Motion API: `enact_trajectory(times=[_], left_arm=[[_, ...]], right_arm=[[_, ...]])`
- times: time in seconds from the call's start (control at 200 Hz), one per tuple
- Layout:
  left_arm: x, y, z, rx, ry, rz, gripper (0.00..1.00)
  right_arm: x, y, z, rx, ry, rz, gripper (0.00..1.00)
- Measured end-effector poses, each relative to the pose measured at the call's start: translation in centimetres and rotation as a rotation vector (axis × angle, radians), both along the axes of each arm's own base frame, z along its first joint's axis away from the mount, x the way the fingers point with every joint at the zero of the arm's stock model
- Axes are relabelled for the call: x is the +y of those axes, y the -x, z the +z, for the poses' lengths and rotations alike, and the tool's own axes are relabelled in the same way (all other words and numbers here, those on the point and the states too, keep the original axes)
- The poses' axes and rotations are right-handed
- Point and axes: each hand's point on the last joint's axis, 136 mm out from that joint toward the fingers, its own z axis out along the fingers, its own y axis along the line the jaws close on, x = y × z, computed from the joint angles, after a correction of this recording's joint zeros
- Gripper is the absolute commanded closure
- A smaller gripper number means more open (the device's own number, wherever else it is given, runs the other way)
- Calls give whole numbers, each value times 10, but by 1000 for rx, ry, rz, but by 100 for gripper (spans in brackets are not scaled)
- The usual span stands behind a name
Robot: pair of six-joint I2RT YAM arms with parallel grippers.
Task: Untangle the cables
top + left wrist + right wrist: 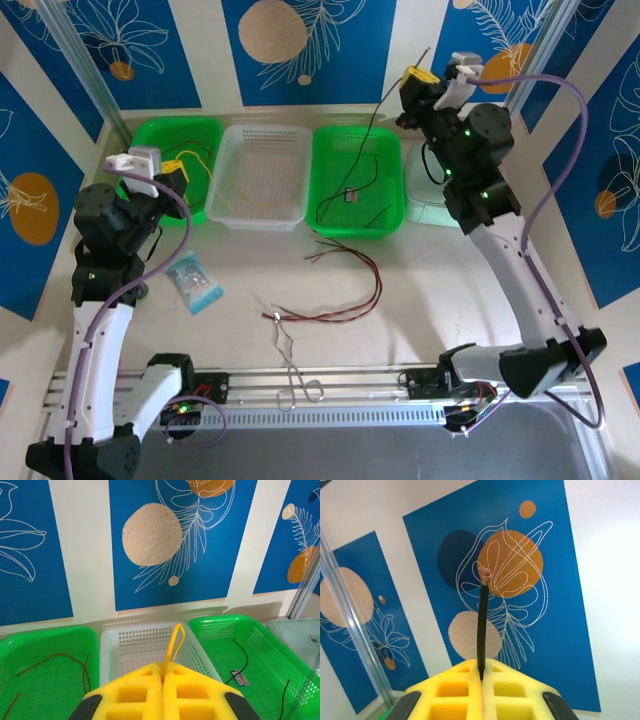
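Note:
The loose end of the cable is still held up high, away from the label tag in the green basket (350,196), so my right gripper should tilt down and lower toward the tag to release the black cable (372,130).
My left gripper (172,172) hovers over the left green basket (205,130), shut on a yellow-orange cable (175,641) whose loop sticks out past the pads (163,672). A thin red cable (55,656) lies in that basket. High at the back right, my right gripper (416,78) is shut on a black cable (482,625) with a stripped tip (485,574). The black cable (372,130) hangs down into the right green basket (390,150). Red and dark brown cables (365,290) lie curved on the table.
A white basket (262,215) stands between the two green ones. Silver forceps (289,360) lie near the front edge and a blue packet (194,282) sits on the left. A small label tag (239,677) rests in the right green basket. A pale green container (425,205) stands at the far right.

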Motion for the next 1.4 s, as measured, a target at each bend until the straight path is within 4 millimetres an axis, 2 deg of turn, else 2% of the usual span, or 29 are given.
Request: enact_trajectory(times=[0.095,0.24,0.34,0.445,0.54,0.68,0.795,0.86,0.9,0.965,1.031,1.276,1.331,1.401], left_arm=[[-1,0,0,4,12,-8,100],[-2,1,0,6,19,-14,100],[-2,1,0,7,22,-14,100],[-2,1,0,10,32,-14,100],[-3,1,0,12,40,-15,100],[-3,1,1,12,49,-18,100],[-4,1,1,16,58,-23,100],[-5,2,1,17,62,-27,100],[-5,2,0,19,64,-29,100],[-6,2,-1,22,65,-32,100],[-6,1,-2,24,65,-32,100],[-7,2,-2,27,72,-39,100],[-7,2,-3,28,73,-39,100],[-7,1,-3,29,79,-39,100]], right_arm=[[8,-14,-7,1,32,-19,100],[20,-40,-33,30,102,-61,100],[25,-62,-60,87,131,-81,100],[30,-84,-104,197,166,-98,100],[36,-106,-163,350,229,-105,100],[47,-132,-287,669,364,-116,100],[53,-128,-384,907,486,-88,100],[55,-122,-423,1018,537,-65,100],[56,-121,-439,1068,562,-51,100],[62,-122,-456,1122,590,-28,100],[66,-125,-464,1151,610,-17,100],[66,-121,-480,1222,683,-6,93],[65,-122,-481,1223,710,-17,87],[63,-125,-480,1222,742,-32,69]])
